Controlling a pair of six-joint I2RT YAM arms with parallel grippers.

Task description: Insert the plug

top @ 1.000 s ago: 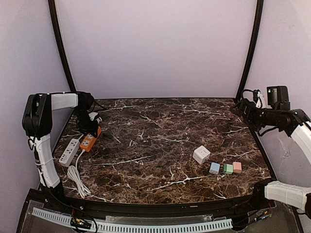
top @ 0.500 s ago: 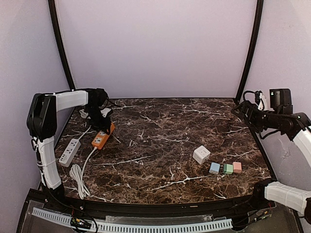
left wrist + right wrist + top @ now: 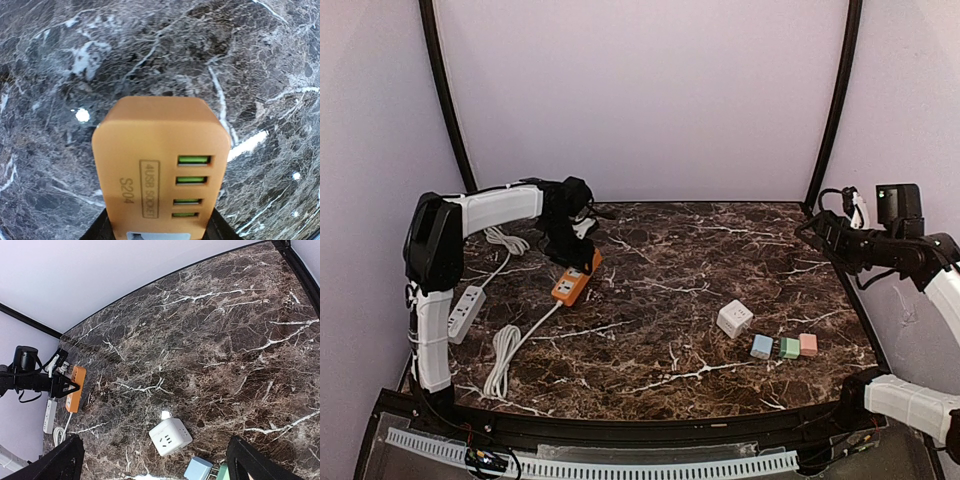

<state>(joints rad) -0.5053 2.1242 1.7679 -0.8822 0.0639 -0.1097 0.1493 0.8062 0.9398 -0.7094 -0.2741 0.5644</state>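
I will next bring the orange power strip [image 3: 572, 283], held by its far end in my left gripper, toward the white cube plug [image 3: 734, 318], onto the open middle of the table.
My left gripper [image 3: 576, 262] is shut on the far end of an orange power strip [image 3: 572, 283] and holds it at the table's back left. In the left wrist view the strip [image 3: 160, 160] fills the lower middle of the frame, its four green USB sockets up, with black fingers [image 3: 100, 231] on both sides. Its white cable [image 3: 503, 352] trails to the near left. A white cube plug [image 3: 734, 318] lies right of centre and also shows in the right wrist view [image 3: 170, 436]. My right gripper [image 3: 812, 228] is open and empty, high at the right edge.
A white power strip [image 3: 466, 310] lies along the left edge. Blue [image 3: 761, 346], green [image 3: 789, 347] and pink [image 3: 808, 344] plug blocks sit in a row near the cube. Black frame poles stand at both back corners.
My left gripper has carried the orange strip from the left edge rightward toward the table's middle, dragging its white cable along. The right arm has barely moved.
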